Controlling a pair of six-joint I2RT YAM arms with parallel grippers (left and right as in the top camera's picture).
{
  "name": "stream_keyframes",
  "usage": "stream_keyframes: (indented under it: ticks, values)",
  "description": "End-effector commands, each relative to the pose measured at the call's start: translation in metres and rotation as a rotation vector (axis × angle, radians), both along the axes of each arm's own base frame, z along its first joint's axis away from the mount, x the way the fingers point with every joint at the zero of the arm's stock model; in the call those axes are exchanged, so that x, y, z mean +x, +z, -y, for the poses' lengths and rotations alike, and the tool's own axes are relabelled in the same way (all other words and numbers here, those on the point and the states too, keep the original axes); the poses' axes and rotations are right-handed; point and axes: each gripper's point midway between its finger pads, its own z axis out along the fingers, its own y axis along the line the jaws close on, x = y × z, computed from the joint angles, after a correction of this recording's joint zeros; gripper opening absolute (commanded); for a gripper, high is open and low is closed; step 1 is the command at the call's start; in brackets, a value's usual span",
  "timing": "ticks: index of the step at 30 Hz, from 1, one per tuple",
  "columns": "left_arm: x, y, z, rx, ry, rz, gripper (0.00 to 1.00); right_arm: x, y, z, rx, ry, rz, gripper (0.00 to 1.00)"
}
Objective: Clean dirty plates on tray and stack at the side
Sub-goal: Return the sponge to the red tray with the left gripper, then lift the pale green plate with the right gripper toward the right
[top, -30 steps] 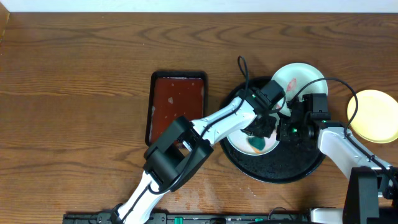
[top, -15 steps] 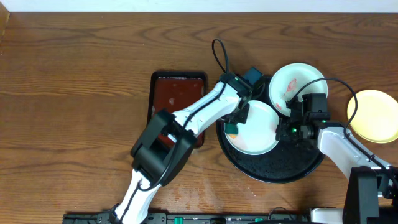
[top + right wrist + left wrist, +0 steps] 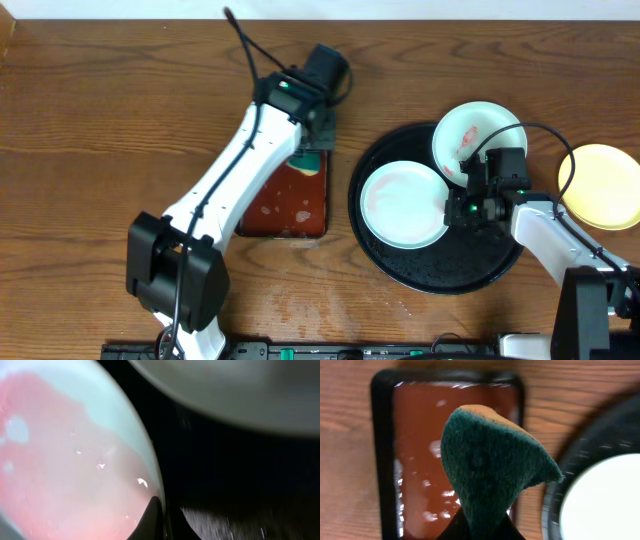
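Observation:
The green sponge (image 3: 490, 465) is right above the tray's open liquid, so the robot's left gripper should bring it down and back toward the middle of the reddish-brown rectangular tray (image 3: 420, 445).
The black tray (image 3: 440, 272) holds a white plate (image 3: 403, 205) with a faint pink film and, at its back edge, a second white plate (image 3: 478, 135) with a red smear. A pale yellow plate (image 3: 605, 185) lies on the table to the right. My right gripper (image 3: 450, 208) is shut on the near plate's right rim; the right wrist view shows the pink-smeared plate (image 3: 70, 460) pinched at my right gripper (image 3: 162, 517). My left gripper (image 3: 308, 150) is shut on a green sponge (image 3: 490, 465), hanging over the reddish-brown rectangular tray (image 3: 420, 445).
The rectangular tray (image 3: 285, 205) holds reddish liquid and sits left of the black tray. The left arm stretches diagonally from the front left across the table. Cables loop above both wrists. Wet marks lie on the wood near the front edge.
My left gripper has swung left with the sponge, off the white plate and over the rectangular tray. The right gripper has kept its hold on the plate's rim.

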Motion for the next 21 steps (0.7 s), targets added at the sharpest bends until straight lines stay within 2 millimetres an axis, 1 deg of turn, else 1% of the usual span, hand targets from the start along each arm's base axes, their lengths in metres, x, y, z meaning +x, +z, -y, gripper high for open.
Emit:
stream_keyframes:
  ticks: [1, 4, 6, 7, 9, 10, 11, 13, 15, 17, 21]
  values:
    - [-0.013, -0.039, -0.022, 0.057, 0.017, -0.097, 0.08, 0.001, 0.024, 0.007, -0.07, 0.007, 0.043, 0.01]
    - [-0.027, -0.066, -0.024, 0.025, 0.021, -0.155, 0.08, 0.005, 0.058, 0.02, -0.186, -0.006, 0.133, 0.01]
    - [-0.031, -0.076, -0.024, 0.015, 0.023, -0.165, 0.08, 0.005, 0.077, 0.028, -0.267, -0.016, 0.198, 0.01]
    - [-0.031, -0.078, -0.024, 0.012, 0.023, -0.167, 0.09, 0.004, 0.085, 0.031, -0.302, -0.02, 0.225, 0.01]
    - [-0.031, -0.075, -0.023, 0.004, 0.021, -0.163, 0.16, 0.002, 0.1, 0.032, -0.345, -0.023, 0.274, 0.01]
    - [-0.03, -0.072, -0.021, -0.004, 0.02, -0.157, 0.17, 0.001, 0.106, 0.031, -0.353, -0.026, 0.297, 0.01]
    - [-0.029, -0.068, -0.021, -0.011, 0.019, -0.146, 0.25, 0.001, 0.113, 0.029, -0.362, -0.023, 0.322, 0.01]
    - [-0.028, -0.056, -0.02, -0.025, 0.018, -0.12, 0.34, 0.0, 0.124, 0.028, -0.401, -0.019, 0.369, 0.01]
    - [-0.027, -0.043, -0.019, -0.041, 0.016, -0.086, 0.42, -0.001, 0.136, 0.03, -0.453, -0.025, 0.417, 0.01]
    - [-0.027, -0.024, -0.02, -0.061, 0.014, -0.041, 0.51, -0.001, 0.149, 0.029, -0.501, -0.023, 0.471, 0.01]
    - [-0.033, 0.008, -0.022, -0.092, 0.012, 0.029, 0.58, -0.003, 0.165, 0.014, -0.546, 0.026, 0.551, 0.01]
